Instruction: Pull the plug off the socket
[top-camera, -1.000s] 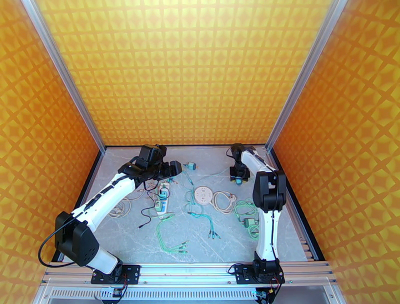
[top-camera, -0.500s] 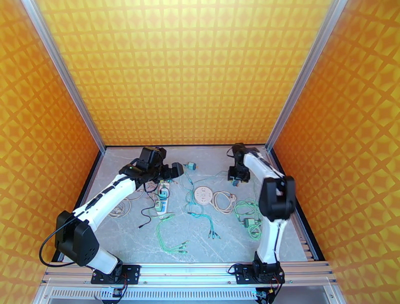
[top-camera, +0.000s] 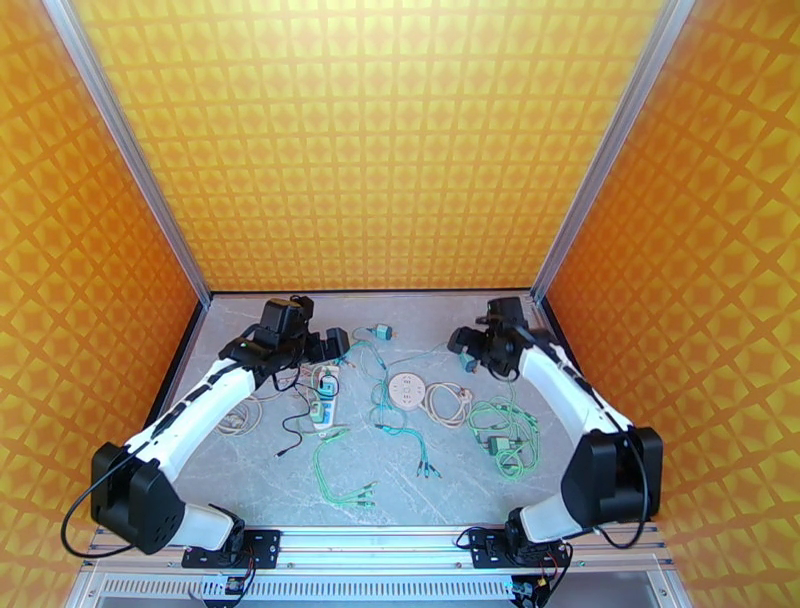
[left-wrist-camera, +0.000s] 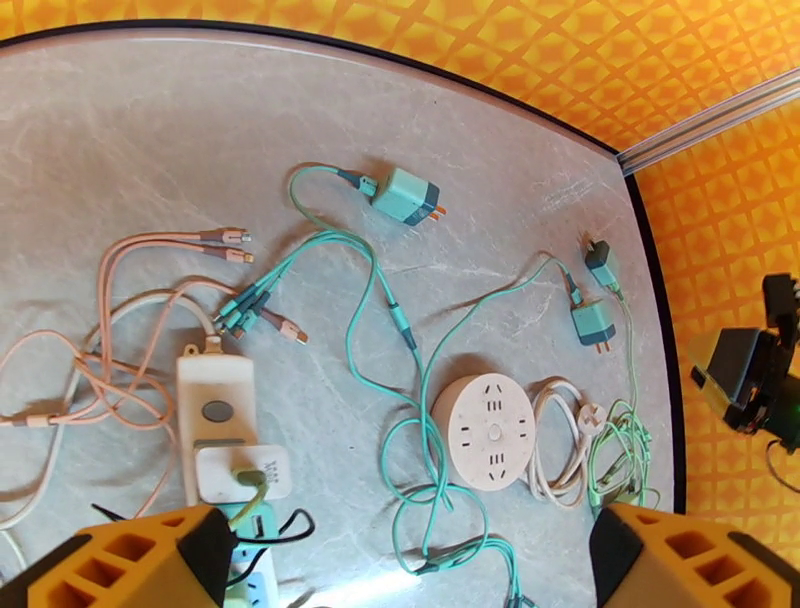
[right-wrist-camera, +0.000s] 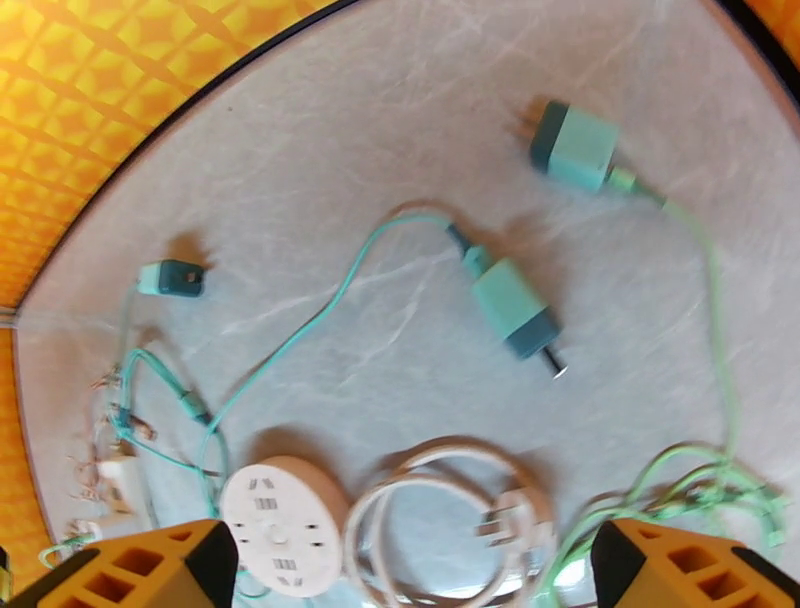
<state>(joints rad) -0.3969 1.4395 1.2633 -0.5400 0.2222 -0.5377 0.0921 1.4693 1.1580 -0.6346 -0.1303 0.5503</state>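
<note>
I need to bring my left gripper back and down, open, onto the green plug at the near end of the power strip, since that plug is still in it.
A white power strip (top-camera: 327, 385) lies left of centre on the grey table. In the left wrist view the strip (left-wrist-camera: 214, 405) carries a white plug-in adapter (left-wrist-camera: 243, 470) with a green lead, and a teal plug (left-wrist-camera: 255, 528) sits just below it, partly cut off. My left gripper (top-camera: 335, 345) hovers above the strip's far end, open, with its orange fingers (left-wrist-camera: 130, 560) wide apart and nothing between them. My right gripper (top-camera: 462, 345) hangs open at the back right, over loose teal chargers (right-wrist-camera: 515, 305), well apart from the strip.
A round white socket (top-camera: 407, 390) sits mid-table beside a coiled white cord (top-camera: 447, 403). Loose teal chargers (left-wrist-camera: 405, 195) and green cables (top-camera: 500, 430) are scattered around it, and pink cables (left-wrist-camera: 150, 300) lie left of the strip. Orange walls close three sides.
The right arm's elbow swung out to the right and its gripper rose off the table and turned leftward. The left gripper drew back slightly to the left.
</note>
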